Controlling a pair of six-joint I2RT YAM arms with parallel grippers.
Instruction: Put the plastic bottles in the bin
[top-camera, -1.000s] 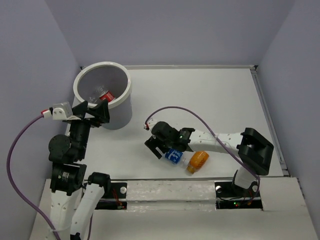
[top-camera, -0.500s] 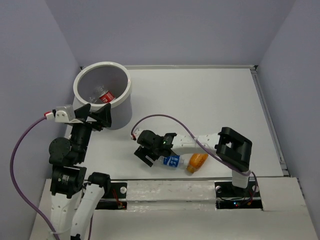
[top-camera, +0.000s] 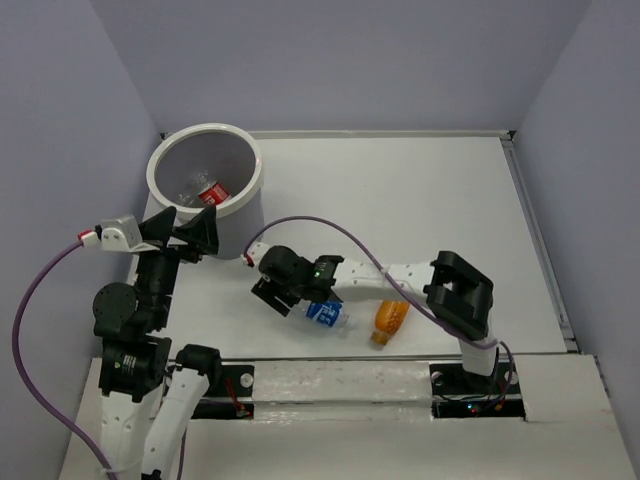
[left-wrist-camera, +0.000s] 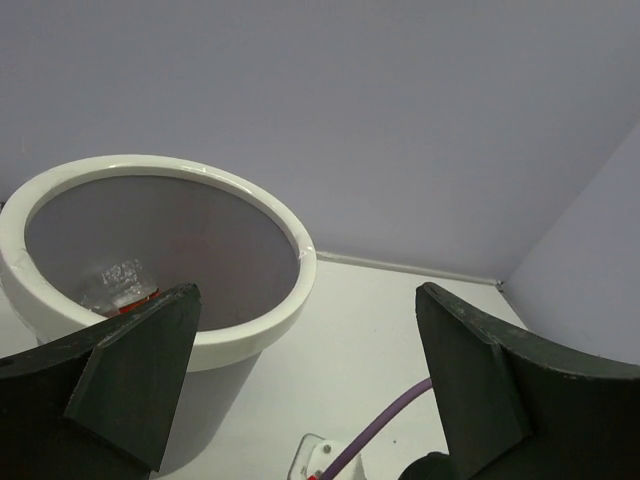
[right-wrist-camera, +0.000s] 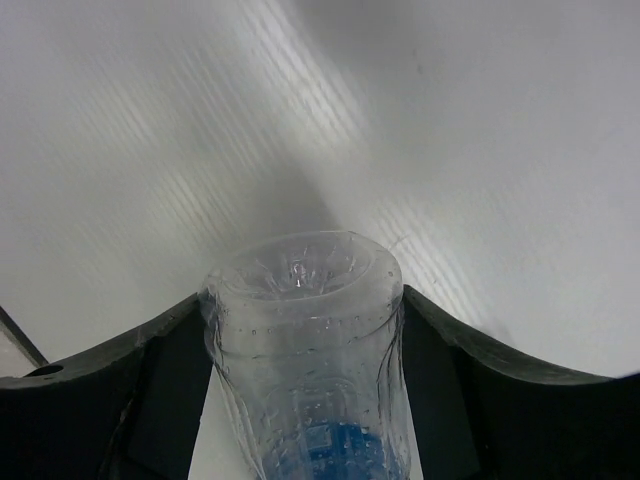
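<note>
My right gripper will go up and outward to release over the bin's opening (top-camera: 205, 168), because that opening is outward and to the gripper's left in the top view.
The white bin (top-camera: 158, 170) stands at the back left, with a red-labelled bottle (top-camera: 210, 193) lying inside. My right gripper (top-camera: 283, 292) is shut on a clear bottle with a blue label (top-camera: 323, 313), right of the bin's base. In the right wrist view that bottle (right-wrist-camera: 305, 340) sits base-outward between the fingers (right-wrist-camera: 130, 380). An orange bottle (top-camera: 390, 318) lies on the table to its right. My left gripper (top-camera: 187, 233) is open and empty beside the bin's near wall. The left wrist view shows the bin rim (left-wrist-camera: 250, 340) and the bottle inside (left-wrist-camera: 125, 285).
A purple cable (top-camera: 330, 222) arcs over the right arm and also shows in the left wrist view (left-wrist-camera: 385, 420). Grey walls close the table at the back and sides. The table's front edge (top-camera: 330, 360) runs just below the two bottles.
My right gripper has carried the blue-labelled bottle leftward toward the bin, away from the orange bottle, which has rolled slightly left. The left arm has shifted only slightly.
</note>
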